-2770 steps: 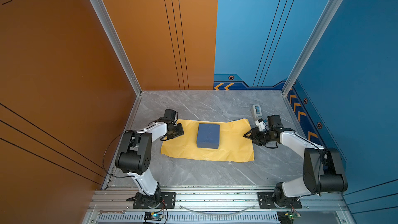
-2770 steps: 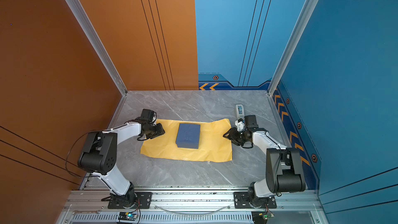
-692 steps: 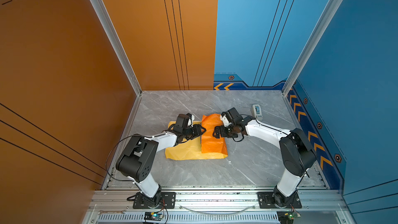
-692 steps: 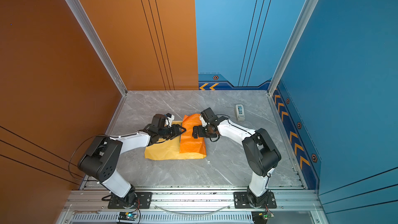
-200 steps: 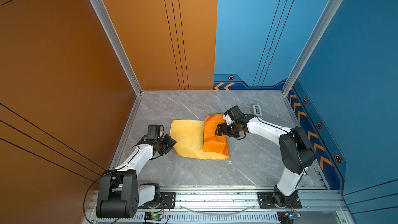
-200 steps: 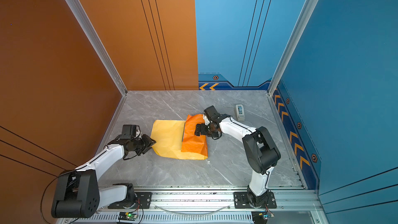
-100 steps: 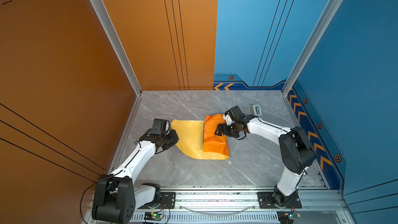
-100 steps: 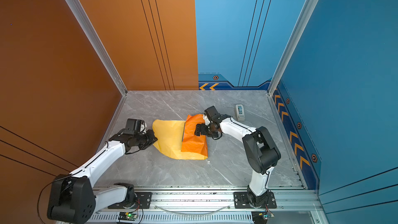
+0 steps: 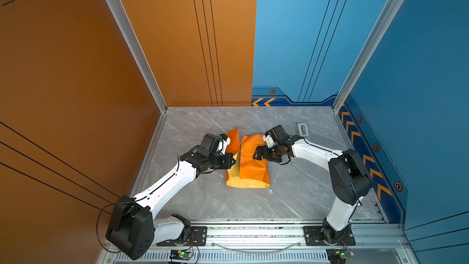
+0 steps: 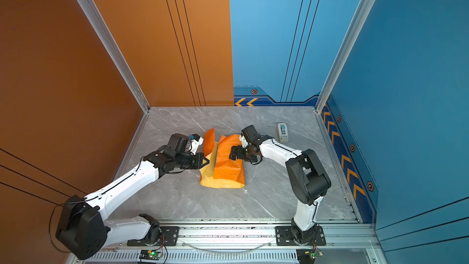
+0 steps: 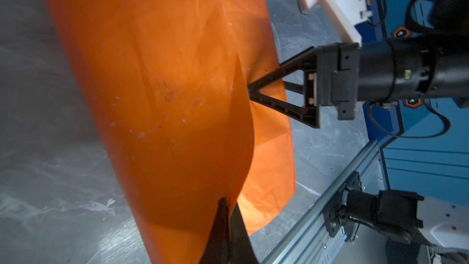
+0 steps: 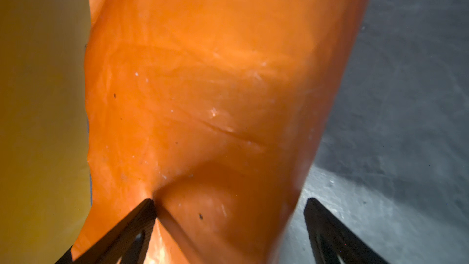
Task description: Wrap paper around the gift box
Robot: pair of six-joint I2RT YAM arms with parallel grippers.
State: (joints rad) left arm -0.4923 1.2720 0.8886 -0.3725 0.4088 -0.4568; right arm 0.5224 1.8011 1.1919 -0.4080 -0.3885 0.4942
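Observation:
The box's dark edge is still showing, so my left gripper should swing over the gift box [image 9: 239, 157] next, go down onto the folded orange half and let go of the flap there.
The paper [image 9: 253, 163] [image 10: 228, 163] lies mid-table, its right half folded orange side up over the gift box. Only a thin dark edge of the gift box [image 9: 239, 157] shows between the flaps. My left gripper [image 9: 232, 161] [image 10: 206, 161] [image 11: 228, 203] is shut on the paper's left edge and holds that flap [image 9: 233, 138] raised beside the box, orange face outward. My right gripper [image 9: 256, 152] [image 10: 232, 153] [image 12: 229, 200] is open and rests on the folded orange half [image 12: 215, 85]. One finger [image 12: 147, 206] dents the paper, and the other stands past the paper's edge over the table.
A small white-grey tape dispenser [image 9: 302, 129] [image 10: 282, 130] stands at the back right, behind the right arm. The grey marble table [image 9: 291, 199] is walled on the left, back and right. An aluminium rail [image 9: 253, 232] with both arm bases runs along the front.
My left gripper closed on the paper's left edge, then lifted it up and rightward toward the box, turning the orange face out. The right gripper stayed pressing on the fold.

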